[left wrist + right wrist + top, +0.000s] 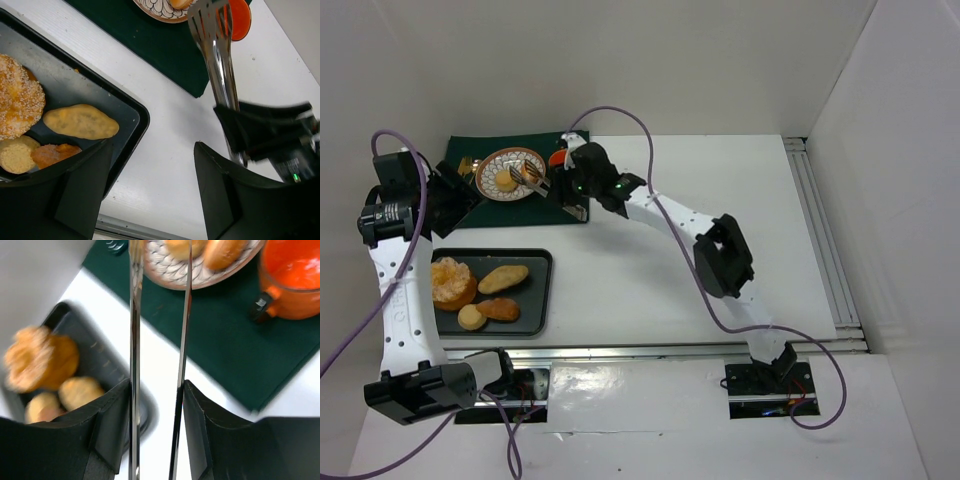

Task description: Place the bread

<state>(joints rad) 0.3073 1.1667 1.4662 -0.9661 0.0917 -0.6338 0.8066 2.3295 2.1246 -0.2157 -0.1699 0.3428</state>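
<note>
My right gripper draws back and brings the parted tongs down around the reddish-brown oval (500, 309) to squeeze next, since the oval still lies in the black tray.
My right gripper (568, 186) (156, 385) is shut on a pair of metal tongs (536, 177) (133, 315) (220, 65). The tongs' arms stand apart and reach over the patterned plate (490, 160) (170, 275). Two bread rolls lie on that plate, a round tan one (506, 179) (177, 246) and an oval golden one (220, 252). Whether the tong tips touch a roll is hidden. More bread lies in the black tray (545, 290) (135, 107): a sesame round (452, 281) (17, 102), a golden oval (503, 278) (80, 121), a reddish-brown oval (500, 309) and a small tan bun (472, 317). My left gripper (460, 198) (152, 145) hangs open over the white table beside the tray.
The plate rests on a dark green mat (535, 205) (150, 45) at the back left. An orange cup (558, 158) (292, 275) stands on the mat right of the plate. A metal rail (825, 240) runs along the table's right side.
</note>
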